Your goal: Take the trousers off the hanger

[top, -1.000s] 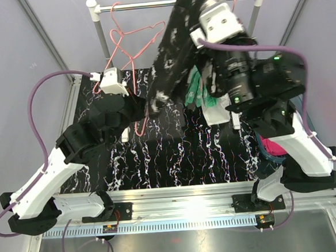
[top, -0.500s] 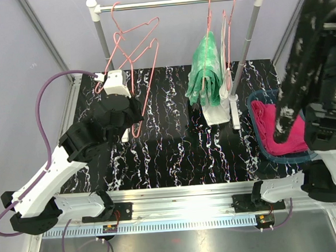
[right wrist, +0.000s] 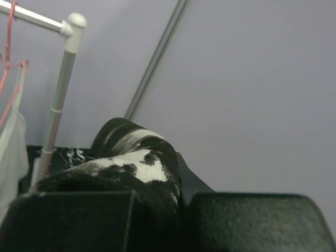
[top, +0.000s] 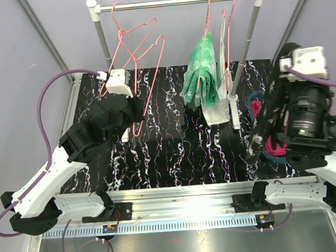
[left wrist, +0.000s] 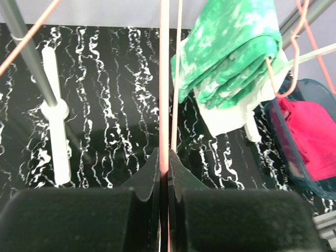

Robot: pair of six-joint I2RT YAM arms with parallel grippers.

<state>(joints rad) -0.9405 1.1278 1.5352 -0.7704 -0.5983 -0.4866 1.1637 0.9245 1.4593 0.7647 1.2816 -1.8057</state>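
Note:
The bin with the magenta trousers [top: 273, 146] is below my right gripper. The gripper needs to go down next and tilt down over the blue bin [top: 256, 94] to let go of the black trousers.
My right gripper [right wrist: 178, 176] is shut on the black trousers with white marbling [top: 267, 119], which hang from it over the blue bin [top: 256, 94] at the right. The magenta trousers [top: 273, 146] lie in that bin and also show in the left wrist view [left wrist: 310, 137]. The green-and-white tie-dye trousers [top: 200, 72] hang on a pink hanger from the rail [top: 165, 3], and show in the left wrist view [left wrist: 231, 58]. My left gripper [left wrist: 164, 160] is shut on the wire of an empty pink hanger [top: 146, 64] at the rail's left.
The rack's right post [top: 244, 57] stands between the green trousers and the bin; its left post [top: 100, 41] is behind my left arm. A white cloth piece [top: 216, 112] hangs below the green trousers. The black marbled tabletop [top: 176, 154] lies in front.
My right arm carried the black marbled trousers from the rail out to the far right, then in and down over the bin. My left gripper kept hold of the empty hanger.

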